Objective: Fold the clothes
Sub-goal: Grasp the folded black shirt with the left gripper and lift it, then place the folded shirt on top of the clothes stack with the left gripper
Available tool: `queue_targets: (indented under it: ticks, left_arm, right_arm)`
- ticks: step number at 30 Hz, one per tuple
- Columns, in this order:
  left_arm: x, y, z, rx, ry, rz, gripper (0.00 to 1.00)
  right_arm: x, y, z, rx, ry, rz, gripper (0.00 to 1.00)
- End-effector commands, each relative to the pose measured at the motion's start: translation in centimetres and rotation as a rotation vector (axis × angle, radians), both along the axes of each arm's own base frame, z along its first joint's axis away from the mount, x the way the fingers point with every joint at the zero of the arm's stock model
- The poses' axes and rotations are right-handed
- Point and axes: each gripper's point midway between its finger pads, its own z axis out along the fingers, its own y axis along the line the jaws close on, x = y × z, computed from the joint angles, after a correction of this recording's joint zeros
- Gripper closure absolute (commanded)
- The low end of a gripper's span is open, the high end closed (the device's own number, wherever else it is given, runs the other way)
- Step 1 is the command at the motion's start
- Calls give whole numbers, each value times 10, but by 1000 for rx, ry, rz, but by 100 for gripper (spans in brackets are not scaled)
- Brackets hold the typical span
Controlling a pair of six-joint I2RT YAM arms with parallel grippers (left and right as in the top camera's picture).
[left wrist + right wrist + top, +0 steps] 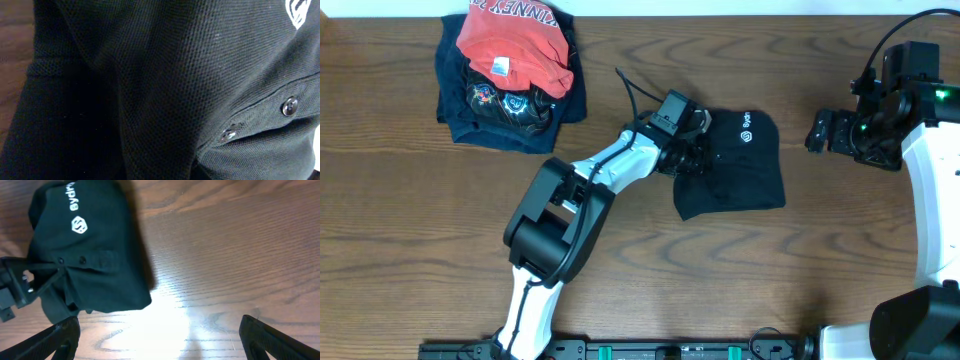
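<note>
I will next lift the black garment outward and to the left in the overhead view with my left gripper and let go of it on top of the red shirt, because the garment is already folded and needs to go on the stack.
The black garment lies folded into a compact block right of the table's middle, with its small white logo facing up. My left gripper is at the garment's left edge. In the right wrist view its fingers meet on the button placket, pinching the fabric. Black knit fabric with two buttons fills the left wrist view and hides the jaws. My right gripper hovers open and empty to the right of the garment, and its fingers are spread wide over bare wood.
A red shirt with white lettering lies on a navy printed shirt at the back left. The wooden table runs across the whole view. The right arm's white body stands at the right edge.
</note>
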Motion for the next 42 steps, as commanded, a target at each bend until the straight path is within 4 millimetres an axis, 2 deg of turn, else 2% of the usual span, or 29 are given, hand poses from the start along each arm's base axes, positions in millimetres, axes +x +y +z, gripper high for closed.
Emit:
queue_targets:
  ticks: [1,7,11,16,20,22,23,26,28,32,35,38,42]
  left_arm:
    - [17,36,22,46,-55,69,94]
    - [40,69,109,-21,-215,130,94]
    - [48,88,158,-65,-308,176,94]
    - [58,107,194,-100,-394,224,94]
    - [82,132,222,-141,-483,304,94]
    - [103,156,243,-172,-548,378,94]
    - [107,161,247,-178,-562,392,94]
    - [131,197,276,-219,-650,501,94]
    - [148,229,296,-249,-726,589,94]
    - [166,277,316,-268,-809,734,94]
    - [177,305,321,-274,-850,814,94]
    - [188,329,310,-249,-855,891,94]
    - [201,356,277,-184,-812,972,94]
  right_arm:
    - [0,-5,2,-17,-5,-2,1]
    - [2,-6,3,-18,-13,-2,1]
    - [3,-6,3,-18,-16,-2,1]
    - [3,-6,3,-18,-15,-2,1]
    - [2,-6,2,-18,-11,-2,1]
    - [1,-5,2,-17,-7,-2,1]
    - [1,-5,2,-17,-6,-2,1]
    - [0,-5,1,-16,-1,-2,1]
    - [-1,-5,1,-16,0,-2,1]
    - [-2,-5,1,-15,6,-1,1]
    - [-4,-4,0,-14,14,-1,1]
    - [-6,-4,0,-12,22,-1,1]
    - [-9,-4,-1,-11,33,-2,1]
